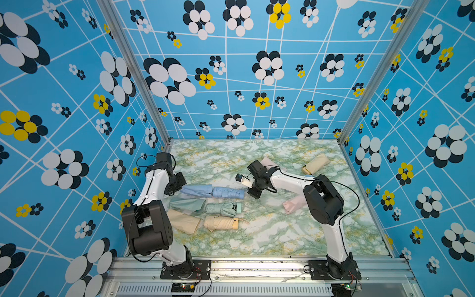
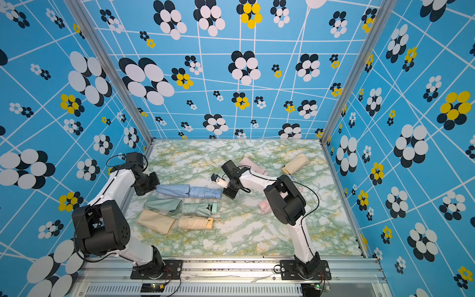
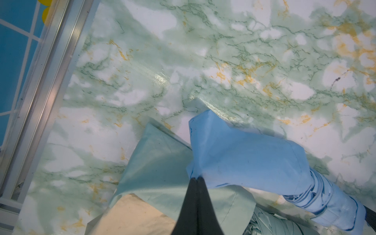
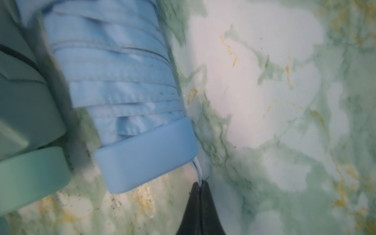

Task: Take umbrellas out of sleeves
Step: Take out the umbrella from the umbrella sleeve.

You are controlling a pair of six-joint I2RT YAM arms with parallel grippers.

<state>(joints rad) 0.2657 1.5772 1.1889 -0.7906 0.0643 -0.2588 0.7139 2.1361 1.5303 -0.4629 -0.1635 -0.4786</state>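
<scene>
The umbrella is still at the blue sleeve's opening, so my left gripper will next pull the blue sleeve away from it, over the mint sleeve's far corner (image 1: pixel 173 199) (image 3: pixel 154 135) beside my gripper, and let go of the blue sleeve.
A pastel blue umbrella (image 1: pixel 228 192) lies mid-table, its tip end still at the mouth of a smooth blue sleeve (image 1: pixel 196 190). My left gripper (image 3: pixel 197 179) is shut on the closed end of the sleeve (image 3: pixel 244 158). My right gripper (image 4: pixel 200 184) is shut on the thin wrist cord (image 4: pixel 196 166) coming off the blue handle (image 4: pixel 146 158). In both top views the two grippers sit at opposite ends of this pair, the left gripper (image 2: pixel 151 189) by the sleeve and the right gripper (image 2: pixel 226 191) past the handle.
In front lie a mint sleeve (image 1: pixel 187 204) with its mint umbrella (image 1: pixel 223 208), and a beige sleeve (image 1: pixel 183 221) with its beige umbrella (image 1: pixel 221 222). Sleeved bundles lie right: pink (image 1: pixel 294 204), pink (image 1: pixel 267 162), beige (image 1: pixel 316 163). Patterned walls enclose the table.
</scene>
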